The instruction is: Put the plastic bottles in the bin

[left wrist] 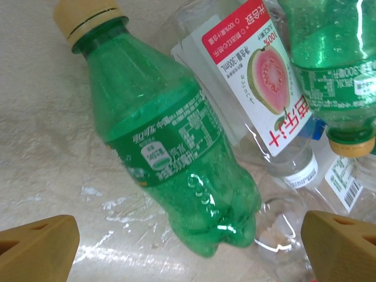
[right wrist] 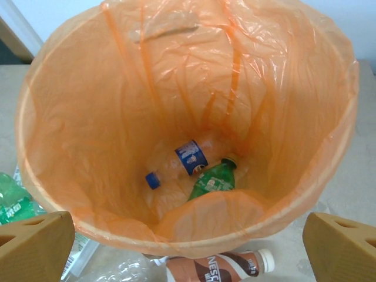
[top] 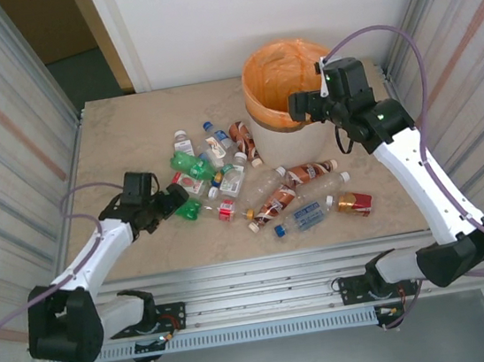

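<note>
My left gripper should next lower and close around the green bottle's label below it, because its open fingers are wider apart than the bottle's body.
Several plastic bottles lie scattered across the middle of the table, clear, green and brown-labelled. My left gripper is low at the heap's left edge and stands open. In the left wrist view a green bottle with a yellow cap lies between and just ahead of its fingers, untouched by them. My right gripper hovers open and empty over the near rim of the bin. Inside the bin lie a clear bottle with a blue label and a green bottle.
A clear guava-labelled bottle and another green bottle crowd the right side of the left gripper. A brown Nescafe bottle lies at the bin's foot. Striped curtains close in the table's left and right sides.
</note>
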